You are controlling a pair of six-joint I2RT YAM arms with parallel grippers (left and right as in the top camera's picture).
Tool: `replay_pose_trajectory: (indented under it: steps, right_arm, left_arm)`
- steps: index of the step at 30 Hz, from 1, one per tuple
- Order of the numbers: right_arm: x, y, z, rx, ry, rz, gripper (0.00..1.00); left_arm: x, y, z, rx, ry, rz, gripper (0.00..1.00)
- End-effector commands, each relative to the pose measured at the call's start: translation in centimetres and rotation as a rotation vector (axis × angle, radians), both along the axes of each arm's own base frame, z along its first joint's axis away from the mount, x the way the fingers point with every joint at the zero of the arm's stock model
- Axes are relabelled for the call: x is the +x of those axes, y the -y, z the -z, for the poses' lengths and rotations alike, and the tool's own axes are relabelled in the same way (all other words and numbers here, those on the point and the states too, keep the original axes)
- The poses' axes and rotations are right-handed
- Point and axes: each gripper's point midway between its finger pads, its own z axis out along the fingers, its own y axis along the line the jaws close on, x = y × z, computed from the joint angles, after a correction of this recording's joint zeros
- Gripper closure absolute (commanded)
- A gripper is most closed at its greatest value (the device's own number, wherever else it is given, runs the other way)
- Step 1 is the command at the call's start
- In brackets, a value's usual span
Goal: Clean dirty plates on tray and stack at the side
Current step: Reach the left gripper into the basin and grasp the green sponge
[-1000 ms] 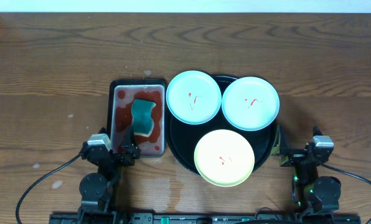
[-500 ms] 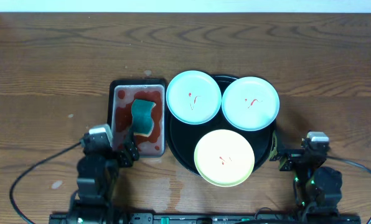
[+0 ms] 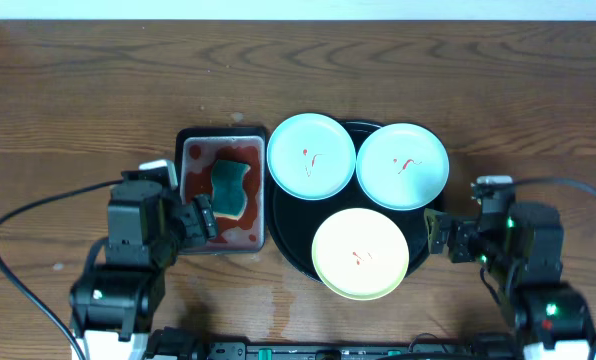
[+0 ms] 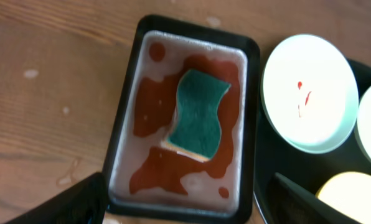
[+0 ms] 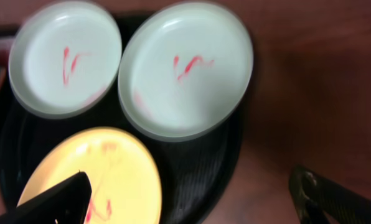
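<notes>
My left gripper moves outward next and lowers its open fingers over the green sponge's narrow middle [image 3: 230, 190] [image 4: 198, 116], since the sponge's long sides face the two fingers.
Three plates lie on the round black tray [image 3: 290, 230]: a mint plate [image 3: 311, 156] at the back left, a mint plate [image 3: 402, 165] at the back right, and a yellow plate [image 3: 360, 253] in front. All carry small red smears. My left gripper [image 3: 200, 218] is open and empty, over the front edge of the small sauce tray. My right gripper [image 3: 440, 235] is open and empty, just right of the black tray's rim. The right wrist view shows both mint plates [image 5: 64, 59] [image 5: 185, 68] and the yellow plate [image 5: 92, 174] ahead of the open jaws [image 5: 195, 202].
A small rectangular tray [image 3: 193, 195] with red sauce and a green sponge [image 3: 231, 188] stands left of the black tray, touching it. It fills the left wrist view [image 4: 128, 118], with the sponge [image 4: 200, 113] in its middle. Brown tabletop [image 3: 68, 130] lies on its left side, the black tray with the plates on its right.
Both arms have lifted from the table's front edge and moved forward. The left gripper now reaches the sauce tray, the right one the black tray's right rim. The plates have not moved.
</notes>
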Motion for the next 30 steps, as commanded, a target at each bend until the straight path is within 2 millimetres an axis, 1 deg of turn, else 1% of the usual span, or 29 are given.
replay_pose_trajectory:
  steps: [1, 7, 10, 12, 14, 16, 19, 22, 24, 26, 30]
  right_arm:
    - [0.8, -0.6, -2.1, -0.030, -0.033, -0.088, 0.01]
    - [1.2, -0.8, -3.7, -0.034, -0.130, -0.107, 0.01]
    - [1.6, -1.0, -4.2, -0.025, -0.121, -0.114, 0.01]
    - [1.9, -1.0, -4.5, -0.024, -0.103, -0.114, 0.01]
    - [2.1, -1.1, -4.6, -0.024, -0.093, -0.114, 0.01]
    - [2.2, -1.1, -4.7, -0.024, -0.088, -0.114, 0.01]
    - [2.2, -1.1, -4.7, -0.024, -0.087, -0.114, 0.01]
    - [2.2, -1.1, -4.7, -0.024, -0.088, -0.113, 0.01]
    - [2.2, -1.1, -4.7, -0.024, -0.088, -0.113, 0.01]
    - [2.2, -1.1, -4.7, -0.024, -0.088, -0.113, 0.01]
    - [2.2, -1.0, -4.7, -0.025, -0.088, -0.113, 0.01]
  left_arm:
    - [-0.2, 0.2, -0.6, -0.015, -0.030, 0.003, 0.18]
    - [-2.5, 0.0, 1.1, -0.032, -0.149, -0.034, 0.18]
    - [-2.6, 0.0, 1.1, -0.032, -0.152, -0.034, 0.18]
    - [-2.3, 0.0, 0.9, -0.034, -0.135, -0.034, 0.18]
    - [-1.7, 0.1, 0.5, -0.037, -0.106, -0.033, 0.18]
    - [-0.6, 0.1, -0.3, -0.042, -0.053, -0.032, 0.18]
    - [1.7, 0.3, -2.0, -0.038, 0.057, -0.014, 0.18]
    - [4.0, 0.5, -2.9, -0.022, 0.124, 0.009, 0.19]
    - [5.1, 0.6, -2.5, -0.011, 0.124, 0.021, 0.19]
    - [6.1, 0.9, -1.4, 0.003, 0.095, 0.037, 0.20]
    - [7.6, 1.6, 2.1, 0.013, -0.011, 0.058, 0.25]
